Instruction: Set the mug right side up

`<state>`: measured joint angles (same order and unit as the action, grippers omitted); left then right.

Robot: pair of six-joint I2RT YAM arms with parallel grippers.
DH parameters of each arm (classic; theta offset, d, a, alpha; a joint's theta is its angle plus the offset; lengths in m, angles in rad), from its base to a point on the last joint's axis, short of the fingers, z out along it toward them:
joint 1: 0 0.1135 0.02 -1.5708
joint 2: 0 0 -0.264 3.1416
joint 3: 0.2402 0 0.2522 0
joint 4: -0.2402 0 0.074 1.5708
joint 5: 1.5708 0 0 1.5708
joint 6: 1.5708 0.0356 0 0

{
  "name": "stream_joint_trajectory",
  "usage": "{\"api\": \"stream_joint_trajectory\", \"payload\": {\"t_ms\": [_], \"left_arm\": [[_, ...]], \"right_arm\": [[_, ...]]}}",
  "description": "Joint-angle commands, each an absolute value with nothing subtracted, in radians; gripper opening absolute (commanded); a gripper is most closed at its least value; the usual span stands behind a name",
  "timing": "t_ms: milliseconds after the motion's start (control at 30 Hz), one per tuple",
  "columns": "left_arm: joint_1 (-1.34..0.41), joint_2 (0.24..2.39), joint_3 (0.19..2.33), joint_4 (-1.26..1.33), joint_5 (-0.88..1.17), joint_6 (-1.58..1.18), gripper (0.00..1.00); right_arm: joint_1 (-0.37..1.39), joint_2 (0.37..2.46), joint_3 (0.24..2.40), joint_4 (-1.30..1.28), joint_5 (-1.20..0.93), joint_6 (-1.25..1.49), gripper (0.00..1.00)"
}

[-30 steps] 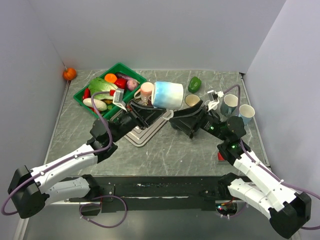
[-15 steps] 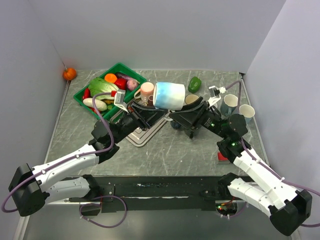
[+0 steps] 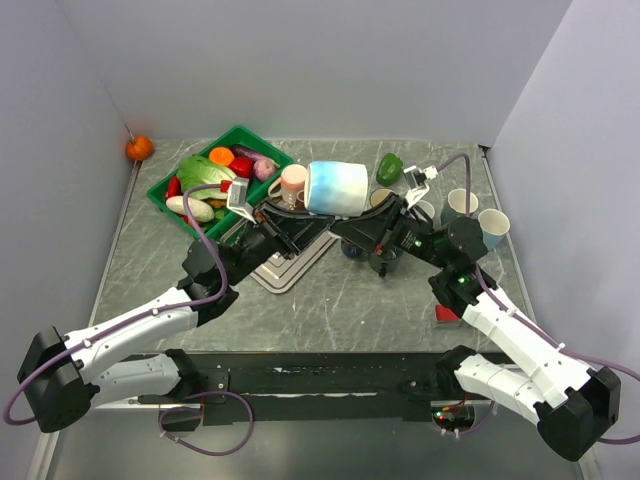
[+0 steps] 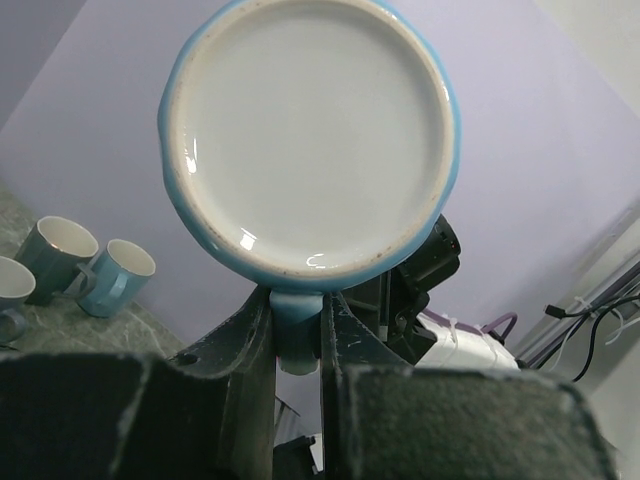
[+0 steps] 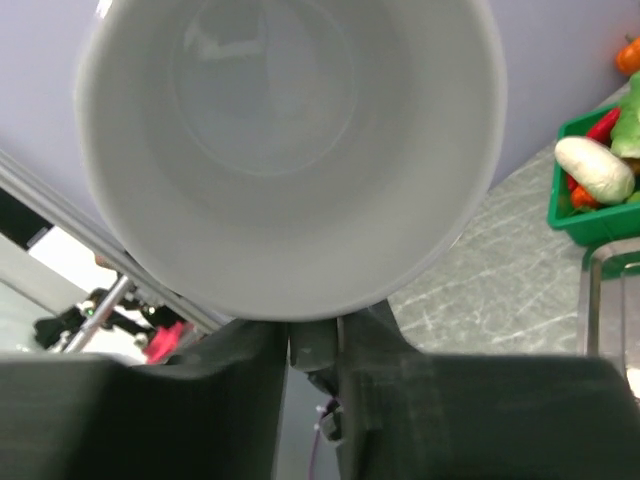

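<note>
The mug's opening is sideways, so I need to swing my right gripper down to the tabletop by the blue cups, below it and to the right in the top view, turn the opening up, and release.
The mug (image 3: pixel 335 188), blue fading to white, lies on its side in the air above the table's middle. Its flat base (image 4: pixel 308 135) faces the left wrist camera and its open mouth (image 5: pixel 290 140) faces the right wrist camera. My left gripper (image 3: pixel 298 216) is shut on the mug's handle (image 4: pixel 297 325) from below left. My right gripper (image 3: pixel 347 226) comes in from the right, and its fingers are shut on the same handle (image 5: pixel 315 345). From the top view the gripper fingers mostly hide the handle.
A green basket (image 3: pixel 160 193) of vegetables stands at the back left, with a pink cup (image 3: pixel 293 182) beside it. A metal rack (image 3: pixel 290 264) lies under the left arm. A green pepper (image 3: pixel 390 168), a cream cup (image 3: pixel 383 200) and two blue cups (image 3: pixel 461 205) (image 3: pixel 493 223) stand at the right. A small pumpkin (image 3: pixel 139 147) sits far left.
My right gripper has moved left under the mug and closed from wide open onto its handle. The left gripper has kept its hold and the mug has barely shifted.
</note>
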<state>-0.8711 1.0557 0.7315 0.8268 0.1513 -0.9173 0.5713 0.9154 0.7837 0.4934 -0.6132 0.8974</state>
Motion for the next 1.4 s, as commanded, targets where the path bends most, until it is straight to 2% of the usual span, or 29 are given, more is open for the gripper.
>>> {"api": "stream_joint_trajectory", "payload": {"t_ms": [0, 33, 67, 200, 267, 367, 400, 467, 500, 567, 800, 967, 1167, 1367], "left_arm": [[-0.882, 1.055, 0.795, 0.954, 0.204, -0.916, 0.01], [-0.881, 1.055, 0.793, 0.954, 0.206, -0.919, 0.01], [-0.882, 1.058, 0.795, 0.953, 0.207, -0.920, 0.01], [-0.881, 1.071, 0.804, 0.947, 0.232, -0.916, 0.01], [-0.882, 1.069, 0.813, 0.919, 0.232, -0.904, 0.07], [-0.881, 1.066, 0.821, 0.884, 0.232, -0.885, 0.31], [-0.882, 1.062, 0.821, 0.876, 0.229, -0.881, 0.52], [-0.881, 1.058, 0.821, 0.842, 0.213, -0.864, 0.71], [-0.882, 1.054, 0.827, 0.825, 0.210, -0.856, 0.88], [-0.882, 1.045, 0.834, 0.755, 0.189, -0.821, 0.98], [-0.882, 0.980, 0.868, 0.457, 0.004, -0.715, 0.96], [-0.882, 0.940, 0.896, 0.281, -0.153, -0.657, 0.96], [-0.881, 0.908, 0.888, 0.209, -0.242, -0.637, 0.96], [-0.882, 0.920, 0.890, 0.180, -0.255, -0.643, 0.96]], "right_arm": [[0.578, 0.919, 0.847, 0.515, -0.618, 0.884, 0.17], [0.578, 0.922, 0.853, 0.514, -0.620, 0.882, 0.04], [0.578, 0.922, 0.856, 0.505, -0.620, 0.881, 0.00], [0.580, 0.925, 0.867, 0.479, -0.612, 0.858, 0.00], [0.578, 0.916, 0.870, 0.454, -0.588, 0.839, 0.00], [0.581, 0.887, 0.879, 0.390, -0.537, 0.798, 0.00], [0.580, 0.865, 0.882, 0.349, -0.522, 0.775, 0.00], [0.580, 0.844, 0.890, 0.302, -0.482, 0.750, 0.00], [0.580, 0.821, 0.899, 0.275, -0.436, 0.727, 0.00], [0.578, 0.802, 0.908, 0.188, -0.402, 0.703, 0.00], [0.575, 0.724, 0.992, -0.179, -0.097, 0.525, 0.00], [0.561, 0.686, 1.011, -0.443, 0.254, 0.457, 0.00], [0.529, 0.661, 0.974, -0.593, 0.523, 0.405, 0.00], [0.442, 0.701, 0.920, -0.641, 0.601, 0.385, 0.00]]}}
